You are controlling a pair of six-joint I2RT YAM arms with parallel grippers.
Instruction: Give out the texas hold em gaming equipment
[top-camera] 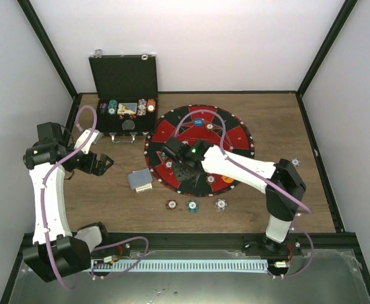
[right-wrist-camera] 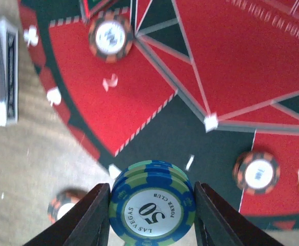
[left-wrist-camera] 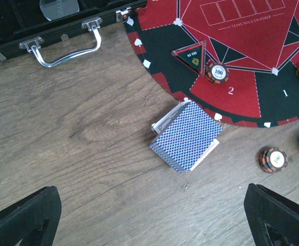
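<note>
My right gripper carries the teal chips outward and down onto the black wedge (right-wrist-camera: pixel 154 17) next, beside the brown-red chip near the triangle, since the wedge lies outward of my gripper.
My right gripper (right-wrist-camera: pixel 152 218) is shut on a small stack of teal chips (right-wrist-camera: pixel 152 207) marked 50, held over the black lower-left edge of the mat (right-wrist-camera: pixel 154 133). In the top view it (top-camera: pixel 177 161) hovers above the mat's left side. Brown-red chips (right-wrist-camera: pixel 110 37) (right-wrist-camera: pixel 256 172) lie on the mat, with an orange button (top-camera: pixel 227 179) and a blue button (top-camera: pixel 197 121). The blue-backed card deck (top-camera: pixel 139 180) (left-wrist-camera: pixel 186 136) rests on the wood just left of the mat. My left gripper (top-camera: pixel 99 163) (left-wrist-camera: pixel 152 225) hangs open and empty, left of the deck.
The open black case (top-camera: pixel 124 95) stands at the back left with chips in its tray, its metal handle (left-wrist-camera: pixel 67 51) facing the table. A brown-red chip (top-camera: pixel 172 205), a teal chip (top-camera: pixel 192 206) and a white chip (top-camera: pixel 220 204) lie in a row below the mat (top-camera: pixel 236 136).
</note>
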